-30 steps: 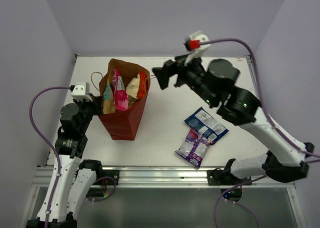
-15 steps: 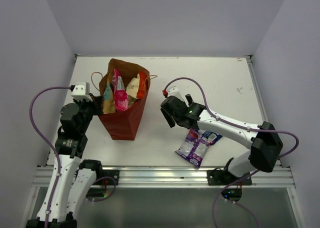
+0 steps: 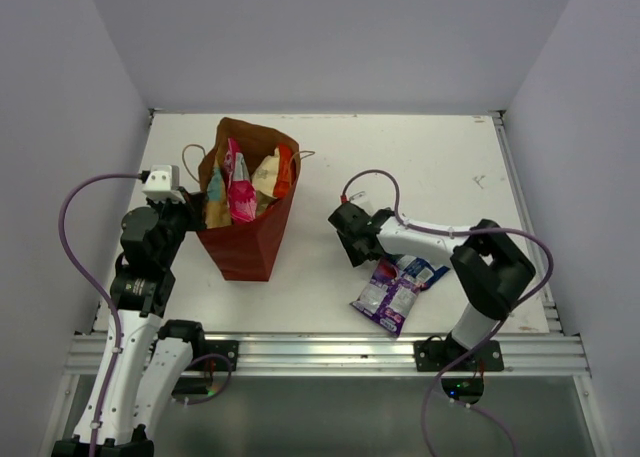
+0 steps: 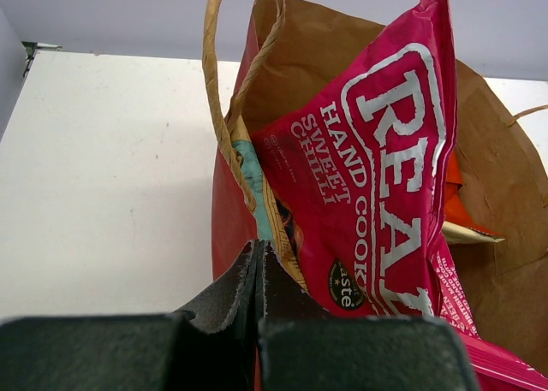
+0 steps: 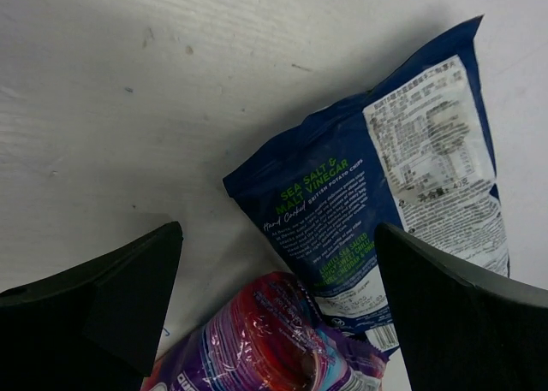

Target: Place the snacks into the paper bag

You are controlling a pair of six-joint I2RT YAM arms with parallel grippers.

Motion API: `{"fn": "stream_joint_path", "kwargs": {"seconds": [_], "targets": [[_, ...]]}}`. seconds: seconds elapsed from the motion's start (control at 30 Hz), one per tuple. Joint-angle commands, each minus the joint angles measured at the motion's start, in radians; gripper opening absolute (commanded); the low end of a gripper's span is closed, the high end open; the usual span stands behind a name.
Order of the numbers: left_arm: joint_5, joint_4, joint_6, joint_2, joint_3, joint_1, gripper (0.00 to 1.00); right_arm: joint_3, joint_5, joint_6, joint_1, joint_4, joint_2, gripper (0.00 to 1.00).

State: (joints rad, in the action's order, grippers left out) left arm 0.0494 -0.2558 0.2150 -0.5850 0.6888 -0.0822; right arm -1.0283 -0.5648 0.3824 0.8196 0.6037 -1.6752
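The purple-silver packet crowds the gap between my fingers, so next my right gripper will shift outward past that packet's end and down onto the blue-white packet's green-lettered end (image 5: 295,192).
The red paper bag (image 3: 243,247) stands upright at the table's left. Pink-magenta (image 3: 238,189), tan-brown (image 3: 216,209) and orange-red (image 3: 286,169) packets stick out of it. My left gripper (image 3: 197,209) is shut on the bag's near rim (image 4: 231,220), with the pink packet (image 4: 385,168) just behind it. My right gripper (image 3: 352,245) is open and low over the table. The blue-white packet (image 5: 377,194) and the purple-silver packet (image 5: 265,344) lie between its fingers (image 5: 103,310). Both also show in the top view, blue-white (image 3: 420,273) and purple-silver (image 3: 388,297). No small red packet shows.
The bag's cord handle (image 4: 224,83) loops above my left fingers. Another pale packet (image 3: 266,173) stands in the bag. My right arm's elbow (image 3: 492,267) sits right of the packets. A metal rail (image 3: 320,352) runs along the table's near edge. Walls close in on three sides.
My right arm has swung down from high near the bag to low over the blue-white and purple-silver packets, with its jaws open. The left arm and the bag have not moved.
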Motion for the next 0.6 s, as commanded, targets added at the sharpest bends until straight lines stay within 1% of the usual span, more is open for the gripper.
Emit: {"fn": "stream_joint_path", "kwargs": {"seconds": [0.0,0.37,0.57], "targets": [[0.024,0.039,-0.020,0.004,-0.003,-0.013,0.00,0.010,0.014,0.039,-0.007,-0.064,-0.015,0.98],[0.023,0.038,-0.020,0.007,-0.005,-0.014,0.00,0.017,-0.047,0.075,-0.065,-0.061,-0.027,0.93],[0.023,0.036,-0.023,0.011,-0.006,-0.017,0.00,-0.010,-0.078,0.105,-0.100,-0.045,-0.072,0.91]]}}
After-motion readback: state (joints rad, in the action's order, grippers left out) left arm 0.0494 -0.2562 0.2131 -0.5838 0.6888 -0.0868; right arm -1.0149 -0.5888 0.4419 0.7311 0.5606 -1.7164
